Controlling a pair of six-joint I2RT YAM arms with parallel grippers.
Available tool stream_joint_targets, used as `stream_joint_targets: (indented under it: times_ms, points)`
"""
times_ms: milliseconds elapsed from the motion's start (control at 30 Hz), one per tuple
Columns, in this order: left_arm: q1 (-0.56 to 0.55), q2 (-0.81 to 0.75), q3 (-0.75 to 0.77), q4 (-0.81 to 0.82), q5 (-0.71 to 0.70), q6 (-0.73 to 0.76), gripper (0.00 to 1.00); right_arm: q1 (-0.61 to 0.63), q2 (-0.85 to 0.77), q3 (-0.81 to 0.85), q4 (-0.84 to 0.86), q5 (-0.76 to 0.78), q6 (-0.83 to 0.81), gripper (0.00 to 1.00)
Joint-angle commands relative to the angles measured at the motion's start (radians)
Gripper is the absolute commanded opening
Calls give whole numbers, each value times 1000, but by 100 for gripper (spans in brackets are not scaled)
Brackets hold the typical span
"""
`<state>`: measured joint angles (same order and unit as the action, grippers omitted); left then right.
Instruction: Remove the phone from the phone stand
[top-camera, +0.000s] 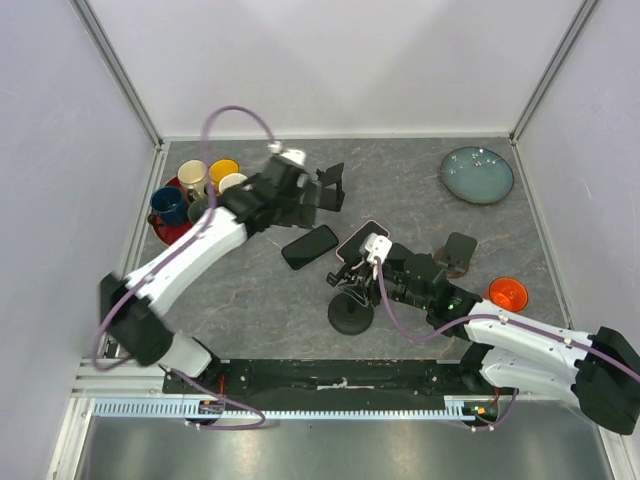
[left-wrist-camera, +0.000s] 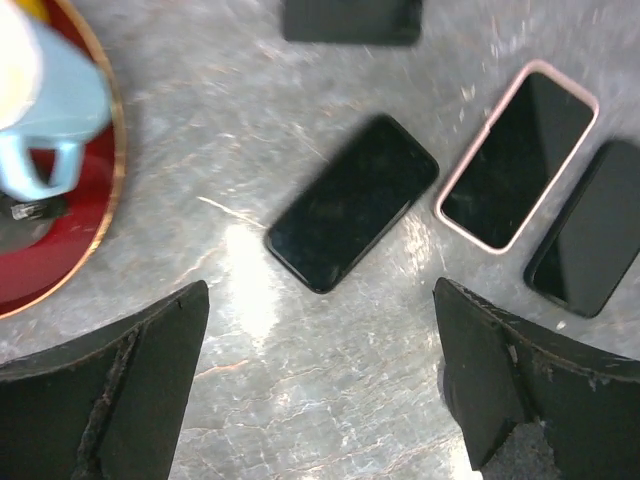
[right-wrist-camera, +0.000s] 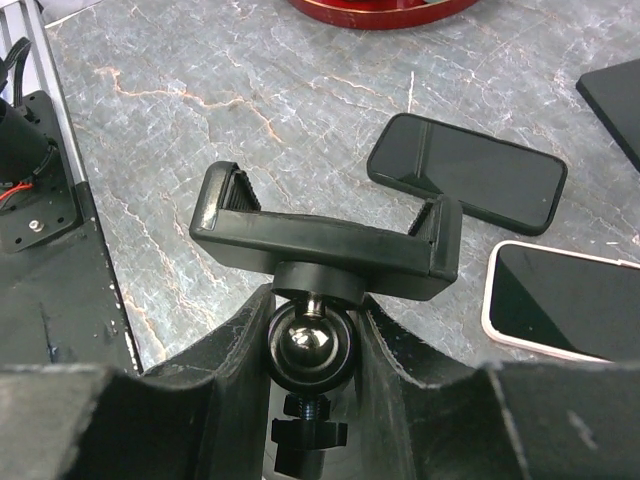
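Note:
I will next use my right gripper to carry the phone stand up and outward over the phones toward the teal plate, then lower it and let it go. The table is bare to the left of that plate.
The black phone stand (top-camera: 351, 312) stands at the table's front middle, and its clamp (right-wrist-camera: 325, 245) is empty. My right gripper (right-wrist-camera: 310, 350) is shut on the stand's ball joint (right-wrist-camera: 308, 345) just under the clamp; it also shows in the top view (top-camera: 352, 283). A black phone (top-camera: 310, 246) lies flat on the table left of the stand, seen too in the left wrist view (left-wrist-camera: 352, 203) and the right wrist view (right-wrist-camera: 465, 172). My left gripper (top-camera: 335, 190) hovers open and empty above the table near that phone, its fingers (left-wrist-camera: 110, 390) wide apart.
A pink-cased phone (left-wrist-camera: 518, 158) and another dark phone (left-wrist-camera: 585, 230) lie beside the black one. A red tray (top-camera: 168, 228) with several mugs sits at the left. A teal plate (top-camera: 477, 175) is at the back right and an orange cup (top-camera: 507, 294) at the right.

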<state>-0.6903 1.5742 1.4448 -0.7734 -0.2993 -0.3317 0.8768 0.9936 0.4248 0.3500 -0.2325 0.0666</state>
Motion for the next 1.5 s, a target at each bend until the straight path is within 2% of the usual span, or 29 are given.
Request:
stream_joint_targets:
  times_ms: [0,133,333,500,633,867,1067,1267,1467]
  points:
    - [125,-280,-171,172,72,-58,100,-5,-10,132,-118,-5,47,0]
    - [204,-464,-291,213,71,-38,100,-24,10,242,-187,5,48,0]
    - [235,-659,-455,226,68,17,100,-117,72,414,-305,39,22,0]
    - [236,-804,-592,243,31,39,100,-272,131,514,-347,102,6,0]
    - [236,-904,-629,267,3,43,100,-386,175,558,-339,166,27,0]
    - [247,-1040,-669,313,-50,16,100,-616,247,542,-199,208,140,0]
    - [276,-1149,-695,350,-90,0,100,-752,286,494,-62,226,199,0]
    - [348,-1249,-741,408,-72,-21,100,-777,355,491,32,291,128,0]
    - [397,-1263,-751,421,-34,-38,100,-777,422,462,135,318,90,0]
